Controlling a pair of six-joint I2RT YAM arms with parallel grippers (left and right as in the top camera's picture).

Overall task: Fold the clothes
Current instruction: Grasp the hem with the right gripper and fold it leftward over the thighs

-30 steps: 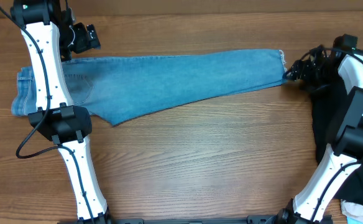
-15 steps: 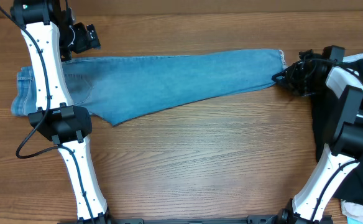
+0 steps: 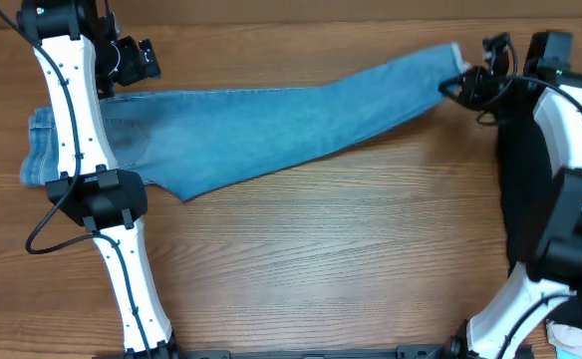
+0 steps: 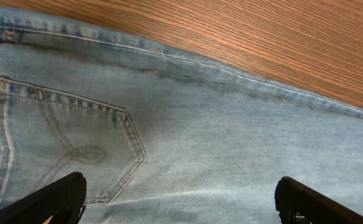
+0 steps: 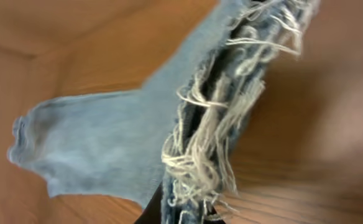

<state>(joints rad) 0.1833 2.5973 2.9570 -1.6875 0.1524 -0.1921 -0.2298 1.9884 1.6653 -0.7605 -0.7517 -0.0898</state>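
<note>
I should move my right gripper toward the waist of the jeans next and down onto denim (image 3: 174,146) beside the back pocket to release, because the leg end of the jeans is raised and the seat is flat.
The light blue jeans (image 3: 261,130) lie stretched across the table, waist at the left and leg end raised at the far right. My right gripper (image 3: 457,85) is shut on the frayed hem (image 5: 231,93), whose loose threads hang between its jaws (image 5: 181,214). My left gripper (image 4: 181,202) hovers open over the seat of the jeans, beside a stitched back pocket (image 4: 63,143). Its two black fingertips (image 4: 57,199) stand wide apart with only flat denim between them.
A large black garment (image 3: 525,199) lies along the right edge under the right arm. A small white cloth (image 3: 580,334) shows at the bottom right corner. Bare wooden table (image 3: 321,259) spreads in front of the jeans.
My right gripper shut on the hem and carried it toward the far edge, so the leg end swung up. The left arm has not moved.
</note>
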